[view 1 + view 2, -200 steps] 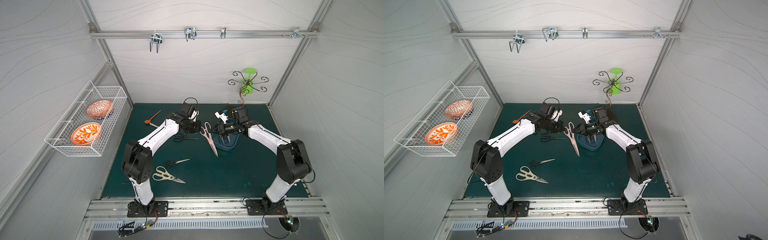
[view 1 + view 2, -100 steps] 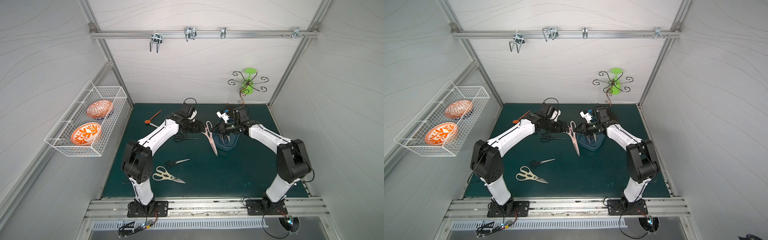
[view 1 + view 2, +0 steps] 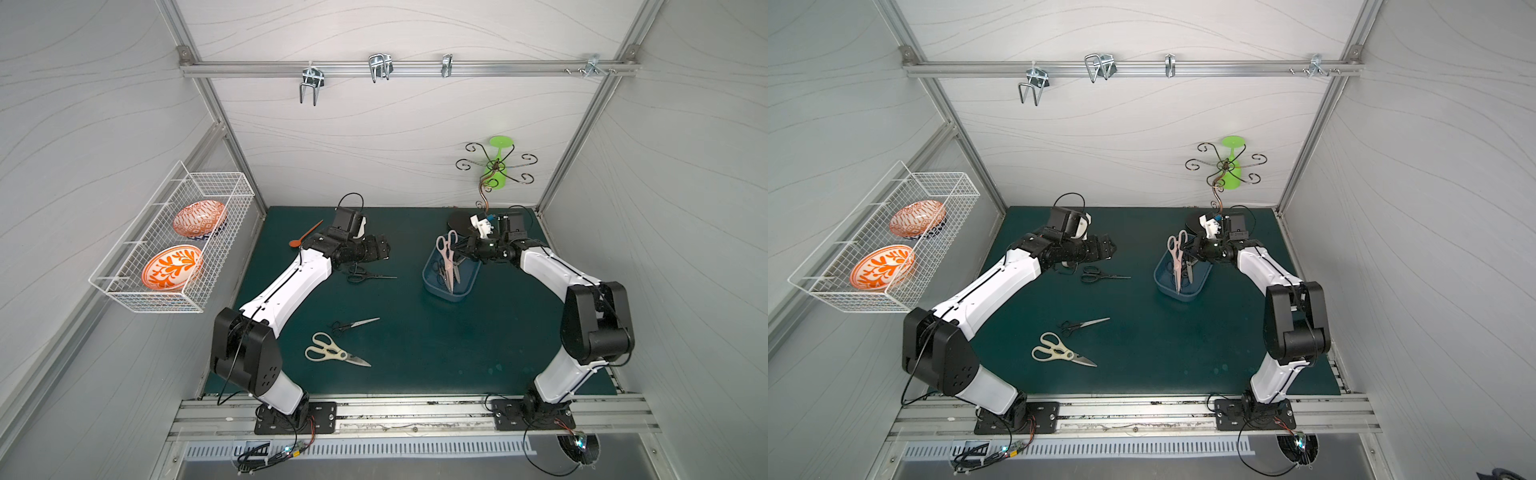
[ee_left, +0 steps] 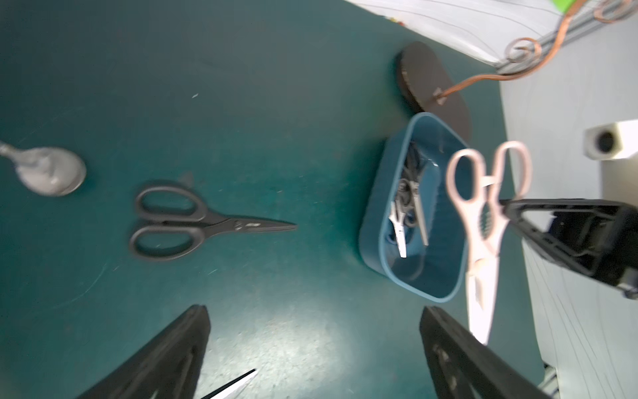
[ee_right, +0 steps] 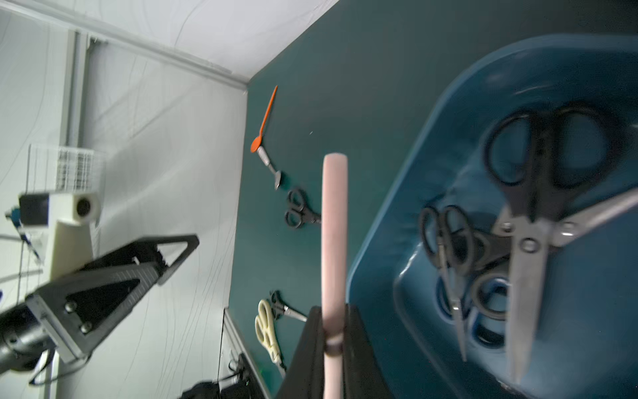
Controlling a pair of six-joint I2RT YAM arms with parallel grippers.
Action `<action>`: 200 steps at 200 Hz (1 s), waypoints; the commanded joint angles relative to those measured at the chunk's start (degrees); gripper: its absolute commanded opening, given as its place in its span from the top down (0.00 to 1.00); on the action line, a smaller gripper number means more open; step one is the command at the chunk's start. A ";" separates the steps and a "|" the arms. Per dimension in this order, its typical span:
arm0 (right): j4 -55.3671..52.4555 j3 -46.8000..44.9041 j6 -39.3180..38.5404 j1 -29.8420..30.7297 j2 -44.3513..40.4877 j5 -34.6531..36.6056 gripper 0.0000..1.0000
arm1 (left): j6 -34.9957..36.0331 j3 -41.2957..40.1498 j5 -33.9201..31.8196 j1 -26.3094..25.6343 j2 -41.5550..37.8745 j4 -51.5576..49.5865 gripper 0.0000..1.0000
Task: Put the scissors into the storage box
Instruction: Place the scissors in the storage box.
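The bottom of the dark blue storage box lies below and the scissors' blades already point inside, so my right gripper will next lower the scissors and free them there.
The pink-handled scissors (image 3: 446, 259) (image 3: 1177, 259) (image 4: 483, 221) hang over the dark blue storage box (image 3: 451, 296) (image 3: 1179, 296), blades pointing down into it. My right gripper (image 3: 459, 249) (image 5: 334, 311) is shut on them just below the handle loops. Several black-handled scissors (image 5: 531, 193) lie inside the box (image 5: 397, 214). My left gripper (image 3: 384, 251) (image 4: 310, 311) stands open and empty to the box's left, above the mat. A black pair (image 3: 365, 274) (image 4: 186, 222) lies below it. Another black pair (image 3: 353, 325) and cream shears (image 3: 332, 354) lie nearer the front.
An orange spoon (image 3: 306, 235) and a metal spoon (image 4: 51, 171) lie at the back left of the mat. A copper mug tree with a dark round base (image 3: 459, 218) stands just behind the box. A white wire basket (image 3: 174, 241) with two bowls hangs on the left wall.
My left gripper has opened and let go of the pink scissors. My right gripper, still shut on them, has carried them to the right, over the storage box.
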 commanded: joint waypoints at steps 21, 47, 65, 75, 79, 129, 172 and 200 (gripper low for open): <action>8.65 -2.48 11.53 -1.19 3.83 10.22 1.00 | -2.69 -7.98 -1.72 2.63 -4.76 2.69 0.01; 14.68 -2.75 17.89 -0.99 7.44 11.54 1.00 | -2.84 -9.91 -1.48 3.51 -6.37 2.73 0.01; 16.15 -1.86 19.68 -0.31 9.85 12.73 1.00 | -2.65 -10.30 -2.03 3.85 -7.05 2.58 0.01; 15.67 -1.02 19.23 0.44 10.71 14.15 1.00 | -2.40 -10.44 -2.16 3.98 -7.29 2.50 0.01; 14.90 -0.51 18.87 0.75 11.01 14.82 1.00 | -2.34 -10.54 -2.28 4.05 -7.34 2.49 0.01; 8.47 1.63 16.74 3.37 13.98 20.80 0.99 | -4.57 -13.41 -1.29 6.05 -7.39 4.63 0.01; 1.70 3.63 14.69 3.60 14.63 24.17 0.74 | -6.15 -13.98 0.29 8.35 -5.37 5.11 0.01; -3.04 5.10 11.18 4.02 12.38 27.90 0.65 | -6.46 -11.80 -0.29 9.61 -2.07 3.04 0.03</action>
